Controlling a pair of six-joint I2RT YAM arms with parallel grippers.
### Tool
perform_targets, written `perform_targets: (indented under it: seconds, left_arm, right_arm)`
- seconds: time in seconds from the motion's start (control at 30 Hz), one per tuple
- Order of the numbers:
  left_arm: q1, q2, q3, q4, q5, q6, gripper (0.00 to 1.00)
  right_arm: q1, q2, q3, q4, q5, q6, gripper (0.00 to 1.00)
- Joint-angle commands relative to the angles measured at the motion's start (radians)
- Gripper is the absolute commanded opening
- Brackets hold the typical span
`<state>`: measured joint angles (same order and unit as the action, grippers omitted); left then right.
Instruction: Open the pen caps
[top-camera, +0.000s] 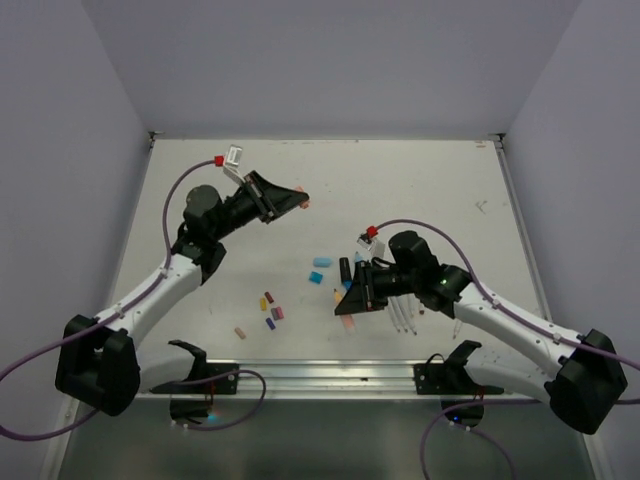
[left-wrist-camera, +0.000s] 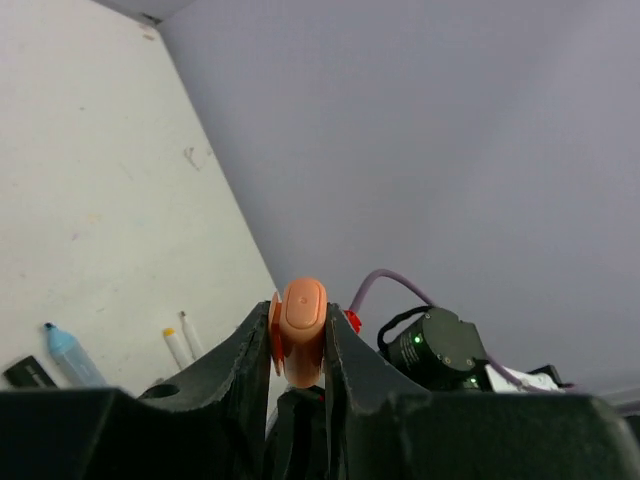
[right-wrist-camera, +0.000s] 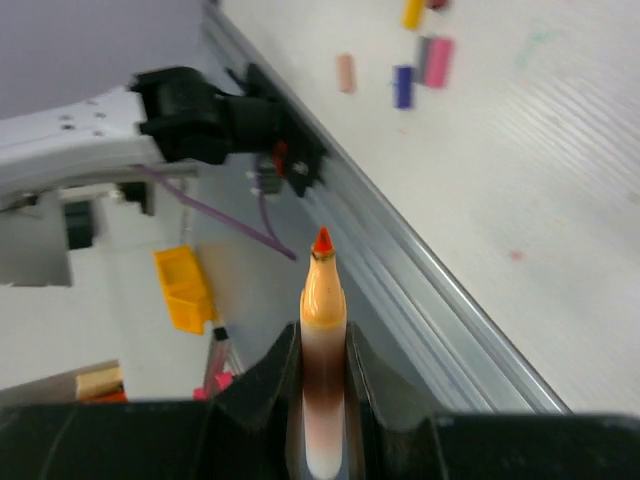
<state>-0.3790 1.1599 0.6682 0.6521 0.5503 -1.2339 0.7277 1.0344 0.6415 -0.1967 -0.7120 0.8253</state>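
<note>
The salmon marker goes outward and down to the tabletop beside the blue marker next, where my right gripper releases it, since its orange tip is bare.
My left gripper (top-camera: 296, 200) is raised near the middle of the table, toward the back, shut on a chunky orange marker cap (left-wrist-camera: 301, 328) that stands between its fingers (left-wrist-camera: 255, 350). My right gripper (top-camera: 347, 312) hovers near the front centre, shut on a salmon marker body (right-wrist-camera: 323, 330) whose orange tip (right-wrist-camera: 322, 241) is bare. Loose caps lie on the table: two blue (top-camera: 321, 263), dark red (top-camera: 268, 296), yellow (top-camera: 265, 304), pink (top-camera: 278, 313), purple (top-camera: 270, 323) and peach (top-camera: 240, 332). The peach (right-wrist-camera: 345, 72), purple (right-wrist-camera: 403, 86) and pink (right-wrist-camera: 438, 60) caps also show in the right wrist view.
A black marker (top-camera: 344, 270) lies by my right gripper. Several thin white pen barrels (top-camera: 405, 320) lie under the right arm. A blue marker (left-wrist-camera: 65, 350) lies on the table. A metal rail (top-camera: 320, 372) runs along the front edge. Walls close the table's sides and back.
</note>
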Motion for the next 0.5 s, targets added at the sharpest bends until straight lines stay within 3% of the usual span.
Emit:
perform_targets:
  seconds: [0.0, 0.07, 0.17, 0.3, 0.47]
  left_arm:
    - [0.016, 0.059, 0.233, -0.453, 0.045, 0.310, 0.00]
    - [0.011, 0.084, 0.324, -0.780, -0.021, 0.430, 0.00]
    - [0.012, 0.090, 0.317, -0.961, -0.064, 0.577, 0.00]
    - [0.011, 0.121, 0.243, -1.025, -0.062, 0.629, 0.02]
    - [0.011, 0.208, 0.183, -0.925, -0.015, 0.643, 0.03]
  right_arm:
    - [-0.013, 0.025, 0.084, -0.211, 0.231, -0.084, 0.00]
    - [-0.034, 0.081, 0.144, -0.323, 0.360, -0.129, 0.00]
    - [-0.076, 0.153, 0.239, -0.435, 0.489, -0.220, 0.00]
    - [-0.215, 0.265, 0.328, -0.500, 0.542, -0.325, 0.00]
    - [-0.290, 0.465, 0.443, -0.535, 0.571, -0.434, 0.00]
